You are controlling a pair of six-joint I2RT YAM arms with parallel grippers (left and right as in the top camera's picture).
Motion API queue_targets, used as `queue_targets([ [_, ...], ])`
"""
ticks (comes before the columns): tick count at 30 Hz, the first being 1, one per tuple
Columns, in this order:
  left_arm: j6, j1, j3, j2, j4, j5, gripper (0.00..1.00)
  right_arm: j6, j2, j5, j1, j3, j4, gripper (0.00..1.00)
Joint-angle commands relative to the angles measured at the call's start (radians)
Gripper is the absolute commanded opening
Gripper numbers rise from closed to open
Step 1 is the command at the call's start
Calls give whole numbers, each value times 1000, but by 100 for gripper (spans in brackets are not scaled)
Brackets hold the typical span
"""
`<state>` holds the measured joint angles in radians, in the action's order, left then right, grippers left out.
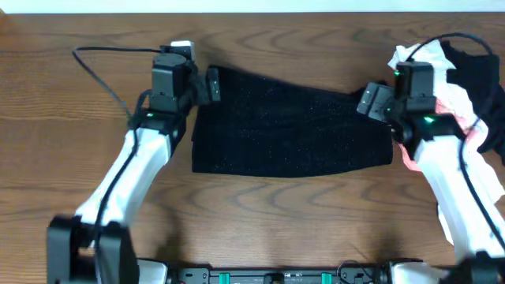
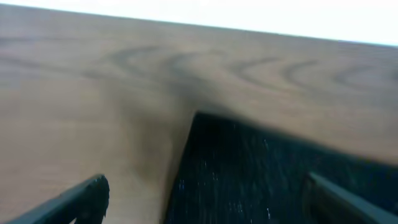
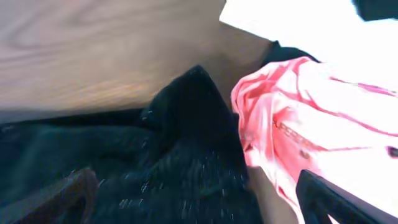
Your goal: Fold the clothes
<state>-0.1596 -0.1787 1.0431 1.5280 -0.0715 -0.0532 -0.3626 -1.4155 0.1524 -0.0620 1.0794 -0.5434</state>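
Observation:
I will next bring my right gripper down and back onto the black garment's edge (image 1: 389, 142) (image 3: 250, 191) there and close it, as bare wood shows between the black and pink garments.
The large black knit garment (image 1: 292, 126) lies folded into a wide rectangle in the middle of the table. My left gripper (image 1: 211, 84) hovers open over its far left corner. In the left wrist view that gripper (image 2: 206, 194) has its fingers spread, with the black garment's corner (image 2: 261, 174) beneath and nothing held. My right gripper (image 1: 369, 100) stands open over the far right corner. In the right wrist view this gripper (image 3: 196, 194) spans the rumpled black knit (image 3: 180, 162), with a pink garment (image 3: 292, 124) just to its right.
A pile of clothes sits at the table's right end: pink (image 1: 465, 110), white (image 1: 430, 57) and black (image 1: 473, 67) pieces, close behind my right arm. A black cable (image 1: 99, 71) loops across the wood at the far left.

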Motion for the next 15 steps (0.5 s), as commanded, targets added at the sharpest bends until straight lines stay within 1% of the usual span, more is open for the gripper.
queue_targets([
  [1, 6, -2, 18, -66, -113, -45, 98, 11, 64, -121, 32, 14, -64, 99],
  [7, 6, -2, 18, -93, -351, -204, 98, 22, 63, -352, 109, 14, -235, 99],
  [9, 24, -11, 18, -89, -406, -208, 98, 39, 53, -372, 127, 14, -271, 99],
  [11, 77, -26, 18, -86, -443, -208, 98, 58, 42, -372, 143, 12, -295, 99],
  [15, 101, -62, 18, -86, -456, -197, 98, 83, 29, -384, 177, 5, -308, 99],
])
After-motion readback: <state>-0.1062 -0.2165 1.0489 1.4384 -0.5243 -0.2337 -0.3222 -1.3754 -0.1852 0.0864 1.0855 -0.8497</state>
